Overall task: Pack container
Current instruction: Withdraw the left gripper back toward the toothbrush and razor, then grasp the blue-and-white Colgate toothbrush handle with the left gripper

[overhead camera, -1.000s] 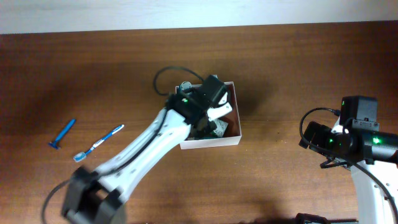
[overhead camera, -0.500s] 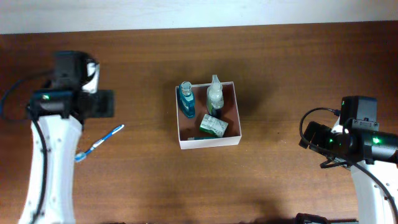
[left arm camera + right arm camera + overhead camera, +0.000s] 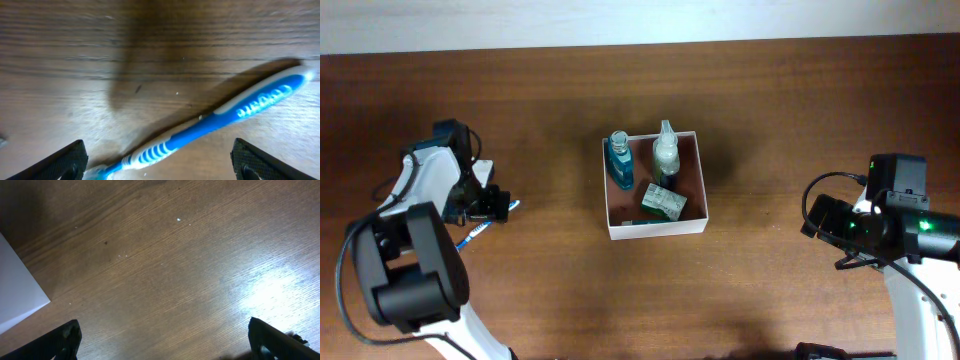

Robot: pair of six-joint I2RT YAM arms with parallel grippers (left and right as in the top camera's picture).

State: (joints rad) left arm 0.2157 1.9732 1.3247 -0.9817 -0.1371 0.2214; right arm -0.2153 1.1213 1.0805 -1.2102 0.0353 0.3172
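Observation:
The toothbrush's striped grip (image 3: 477,231) (image 3: 152,153) is just below, between the open fingers of my left gripper, so my left gripper will next go down onto it and close its fingers there.
The container (image 3: 660,229) sits mid-table, a white-walled box with a reddish-brown inside. It holds a blue bottle (image 3: 619,162), a pale spray bottle (image 3: 666,150) and a small green carton (image 3: 663,202). A blue and white toothbrush (image 3: 477,231) lies on the table at the left. My left gripper (image 3: 488,208) is low over it and open, with the toothbrush (image 3: 210,122) lying between its fingers (image 3: 160,167). My right gripper (image 3: 820,225) is open and empty over bare wood (image 3: 165,340), to the right of the container, whose white corner (image 3: 17,292) shows in the right wrist view.
The wooden table ends at a pale wall along the far edge (image 3: 640,25). My left arm (image 3: 420,260) covers the table's left front part. The right arm's base (image 3: 910,260) stands at the right front.
My left arm has swung from the container to the far left and come down over the toothbrush. The blue razor seen earlier is now hidden under the arm. The right arm has not moved.

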